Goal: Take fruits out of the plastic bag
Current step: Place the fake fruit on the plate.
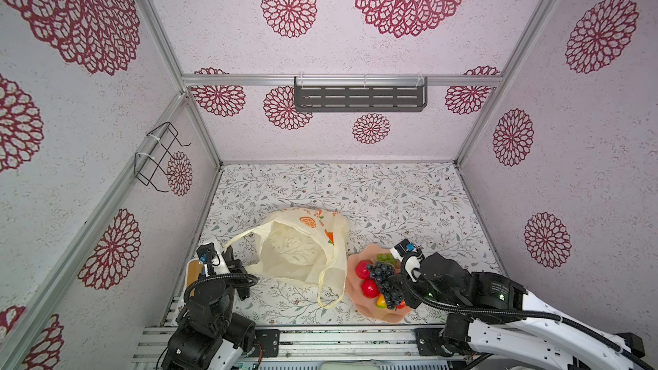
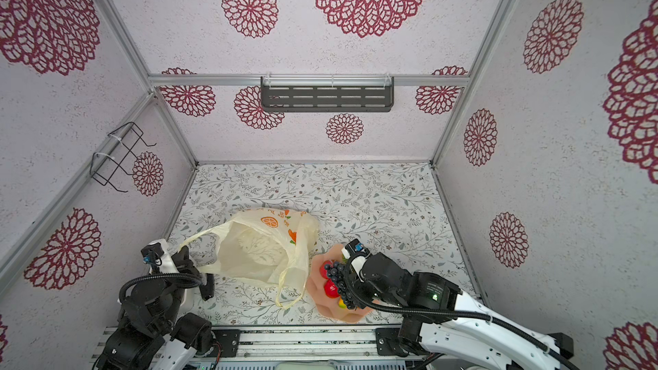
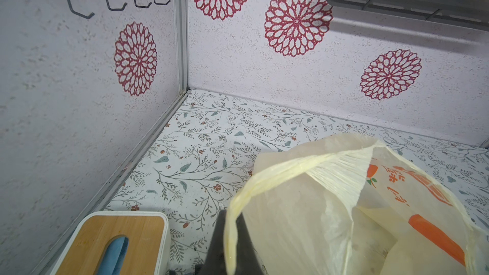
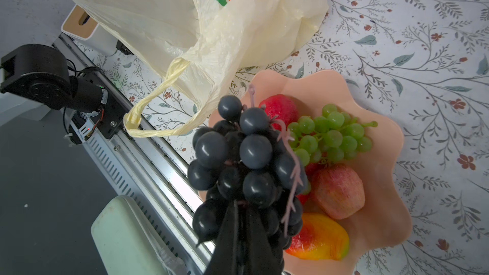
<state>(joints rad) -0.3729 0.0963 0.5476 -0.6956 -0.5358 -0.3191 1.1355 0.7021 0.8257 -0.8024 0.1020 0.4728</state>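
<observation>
The dark grape bunch in my right gripper shifts toward the bag (image 1: 299, 247) next, lowers and comes free, since the bowl's bare near side lies that way below the gripper.
The cream-yellow plastic bag (image 1: 299, 247) (image 2: 256, 247) lies open on the floral table, left of the pink bowl (image 1: 356, 302) (image 4: 383, 154). My left gripper (image 1: 247, 272) (image 3: 232, 215) is shut on one of the bag's handle loops, holding the mouth up. No fruit shows inside the bag. My right gripper (image 1: 391, 281) (image 4: 239, 205) is shut on the dark grape bunch (image 1: 384, 279) (image 4: 246, 152), over the near side of the bowl. In the bowl lie a green grape bunch (image 4: 330, 136), red apples (image 1: 362, 269) (image 4: 336, 189) and a red-yellow mango (image 4: 320, 236).
A white tissue box with a wooden lid (image 3: 116, 239) (image 1: 194, 272) stands by the left wall behind my left arm. The bag's free handle loop (image 1: 329, 293) lies between bag and bowl. A wire rack (image 1: 156, 158) hangs on the left wall and a grey shelf (image 1: 359, 97) on the back wall.
</observation>
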